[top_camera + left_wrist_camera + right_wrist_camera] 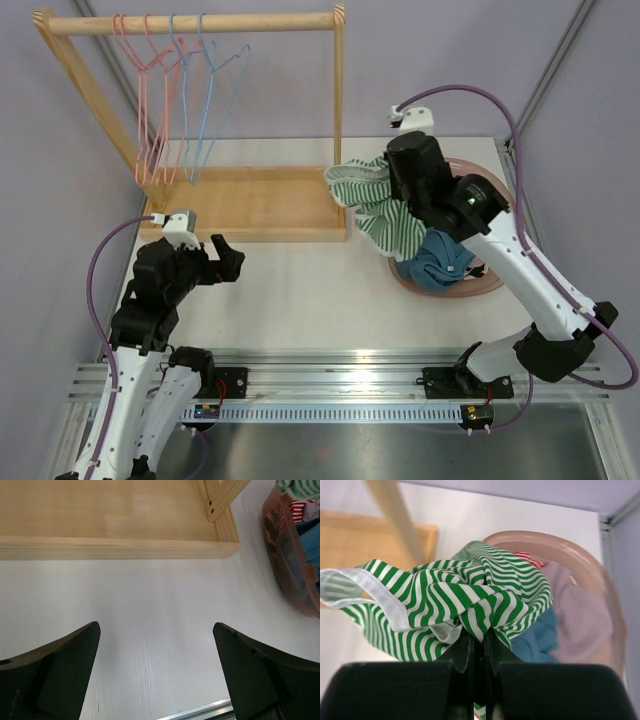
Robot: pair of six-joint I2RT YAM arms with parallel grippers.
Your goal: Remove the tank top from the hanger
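Observation:
My right gripper moves down to its right in the top view toward the basket's clothes [440,256] [543,634] below next, to release the overhanging tank top.
My right gripper [392,190] is shut on a green-and-white striped tank top [372,205], bunched and held up at the left rim of a pink basket [497,283]. In the right wrist view the tank top [460,595] is pinched between the closed fingers, at the gripper [479,635]. No hanger is in the cloth. Several empty wire hangers [180,90], pink and blue, hang on the wooden rack's rail [200,22] at the back left. My left gripper [228,258] is open and empty above the table, in front of the rack base; the left wrist view shows it [156,645] spread wide.
The wooden rack base [250,200] lies at the back left, also in the left wrist view [100,515]. The basket holds blue [440,262], pink and red-striped clothes. The rack's right post [340,100] stands next to the tank top. An aluminium rail [350,365] runs along the near edge.

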